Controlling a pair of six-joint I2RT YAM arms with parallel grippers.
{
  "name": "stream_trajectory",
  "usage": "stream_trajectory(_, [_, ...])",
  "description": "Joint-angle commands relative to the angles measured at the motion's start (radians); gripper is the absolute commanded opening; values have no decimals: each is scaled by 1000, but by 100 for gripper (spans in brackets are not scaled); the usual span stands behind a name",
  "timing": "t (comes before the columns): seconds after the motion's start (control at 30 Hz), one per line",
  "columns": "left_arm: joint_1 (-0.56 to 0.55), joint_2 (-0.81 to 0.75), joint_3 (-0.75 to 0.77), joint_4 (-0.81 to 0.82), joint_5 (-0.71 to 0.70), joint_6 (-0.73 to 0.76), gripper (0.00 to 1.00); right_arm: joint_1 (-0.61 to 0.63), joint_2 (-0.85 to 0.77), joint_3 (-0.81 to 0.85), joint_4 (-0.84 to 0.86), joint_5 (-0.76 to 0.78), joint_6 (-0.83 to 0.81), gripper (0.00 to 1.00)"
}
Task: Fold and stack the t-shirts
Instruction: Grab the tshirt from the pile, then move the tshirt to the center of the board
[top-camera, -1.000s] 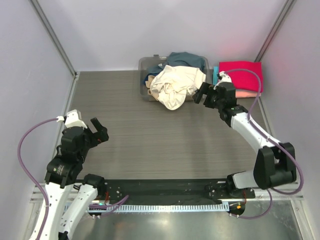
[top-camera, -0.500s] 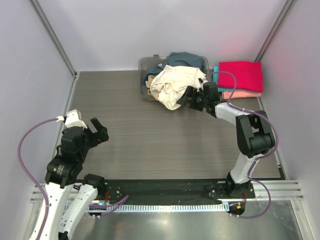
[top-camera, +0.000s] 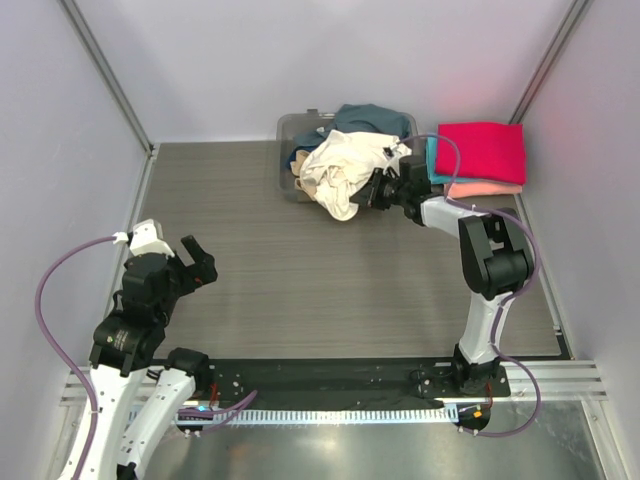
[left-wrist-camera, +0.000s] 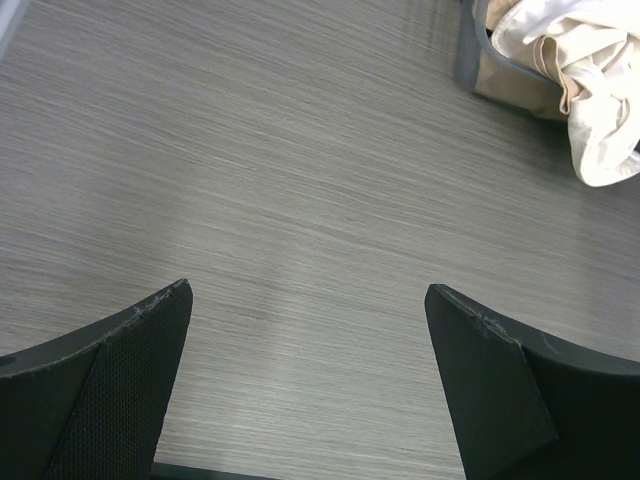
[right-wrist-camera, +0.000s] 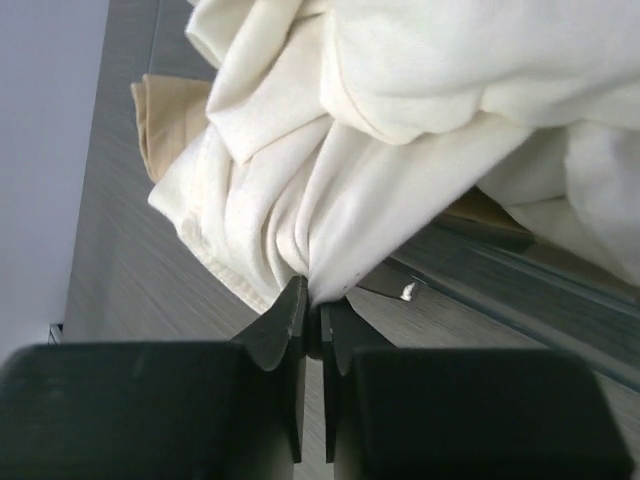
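Observation:
The right gripper lifts high above the bin (top-camera: 290, 130) next, as the bare tabletop lies back from it. It then moves back, still high up, to release the fold.
A crumpled cream t-shirt (top-camera: 340, 170) spills over the front of the clear plastic bin (top-camera: 290, 130) onto the table at the back. My right gripper (top-camera: 372, 190) sits at the shirt's right lower edge. In the right wrist view its jaws (right-wrist-camera: 315, 300) are shut on a bunched fold of the cream t-shirt (right-wrist-camera: 400, 120), just above the table. A tan cloth (right-wrist-camera: 165, 115) shows behind the cream one. My left gripper (top-camera: 200, 258) hovers open over bare table at the near left, and the left wrist view shows nothing between its fingertips (left-wrist-camera: 308, 290); the cream t-shirt (left-wrist-camera: 580, 80) lies far off at the upper right.
A slate-blue shirt (top-camera: 370, 118) lies in the bin. At the back right corner is a folded stack: magenta-red shirt (top-camera: 480, 148) on top, salmon-pink (top-camera: 485, 188) and teal (top-camera: 433, 155) edges below. Grey walls close in both sides.
My right arm has swung left from beside the folded stack to the cream t-shirt, and its jaws have gone from open to shut on a fold. The left arm has not moved.

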Motion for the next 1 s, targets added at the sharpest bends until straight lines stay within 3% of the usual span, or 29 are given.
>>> stream_trajectory(0.0, [1, 0, -5, 37, -14, 19, 100, 11, -45, 70, 45, -92, -10, 4])
stream_trajectory(0.2, [3, -3, -5, 37, -15, 19, 100, 37, -137, 245, -165, -92, -56, 1])
stream_trajectory(0.3, [3, -5, -5, 36, -15, 19, 100, 37, -156, 437, -338, -92, -81, 1])
stream_trajectory(0.4, [3, -5, -5, 34, -18, 17, 100, 48, -128, 757, -510, -109, -101, 1])
stream_trajectory(0.43, [3, -5, -5, 34, -18, 16, 100, 63, -121, 957, -567, -97, -127, 1])
stream_trajectory(0.53, [3, -6, -3, 34, -21, 16, 100, 118, -81, 1316, -704, -83, -152, 1])
stream_trajectory(0.6, [3, -8, -5, 34, -23, 16, 100, 123, -131, 1371, -678, -89, -124, 1])
stream_trajectory(0.7, [4, -8, -3, 34, -21, 16, 100, 125, -290, 1229, -653, -37, -136, 1])
stream_trajectory(0.87, [3, -8, -3, 34, -17, 17, 100, 88, -587, 602, -658, 218, -159, 1])
stream_trajectory(0.97, [3, -6, -3, 36, -12, 17, 100, 10, -788, 199, -664, 517, -112, 1])
